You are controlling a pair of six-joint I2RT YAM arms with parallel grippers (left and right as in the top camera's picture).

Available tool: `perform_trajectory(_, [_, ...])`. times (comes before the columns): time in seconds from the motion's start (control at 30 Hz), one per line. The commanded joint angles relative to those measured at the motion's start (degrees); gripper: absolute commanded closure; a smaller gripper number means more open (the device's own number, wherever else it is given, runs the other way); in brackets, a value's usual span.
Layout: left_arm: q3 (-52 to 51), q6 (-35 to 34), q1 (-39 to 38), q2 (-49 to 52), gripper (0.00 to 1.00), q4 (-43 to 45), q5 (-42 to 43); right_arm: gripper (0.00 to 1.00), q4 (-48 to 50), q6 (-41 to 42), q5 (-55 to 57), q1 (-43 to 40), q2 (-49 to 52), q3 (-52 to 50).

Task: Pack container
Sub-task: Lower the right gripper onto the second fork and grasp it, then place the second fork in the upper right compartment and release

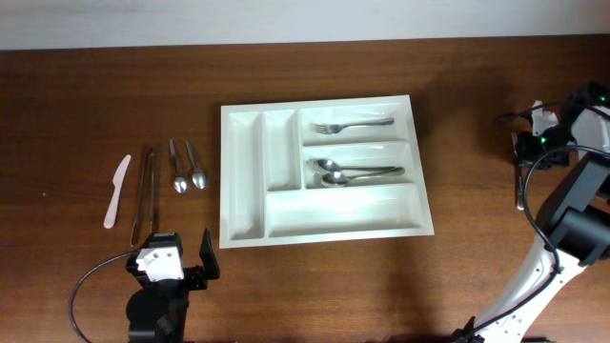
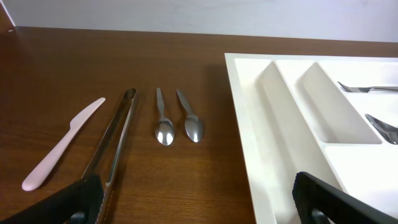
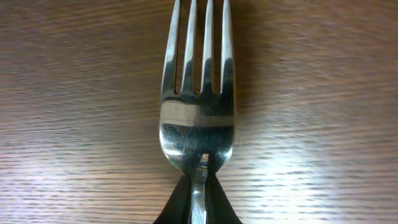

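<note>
My right gripper should lift its fork and turn it lengthwise, then drop it from above into the tray's top long section (image 1: 357,124), where a fork already lies.
The white cutlery tray (image 1: 343,215) lies mid-table and shows at the right of the left wrist view (image 2: 267,155). It holds a fork (image 1: 353,125) in its top long compartment and two spoons (image 1: 353,172) in the middle one. My right gripper (image 3: 198,194) is shut on the neck of another steel fork (image 3: 198,118), close over the wood far right of the tray (image 1: 523,154). My left gripper (image 1: 170,252) is open and empty near the front edge, left of the tray (image 2: 199,202).
Left of the tray lie two loose spoons (image 1: 189,173) (image 2: 177,121), steel tongs (image 1: 146,191) (image 2: 115,134) and a pale plastic knife (image 1: 116,191) (image 2: 62,143). The tray's two narrow compartments and its bottom long one hold nothing.
</note>
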Motion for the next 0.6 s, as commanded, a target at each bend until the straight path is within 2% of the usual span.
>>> perform_trajectory(0.0, [-0.46,0.94,0.39,-0.28,0.01,0.11,0.61,0.96,-1.29,0.72,-2.71,3.43,-2.64,3.82])
perform_trajectory(0.23, [-0.46,0.92,0.39,-0.28,0.01,0.11,0.61,0.96,-4.39,-1.05,-6.56,9.99,-6.38,16.48])
perform_trajectory(0.4, [-0.46,0.92,0.39,-0.28,0.01,0.11,0.61,0.96,-8.11,-11.39,-9.57,16.83,-6.54,25.24])
perform_trajectory(0.57, [-0.46,0.94,0.39,-0.28,0.01,0.11,0.61,0.96,-9.57,-23.32,-16.5,24.3,-6.54,27.54])
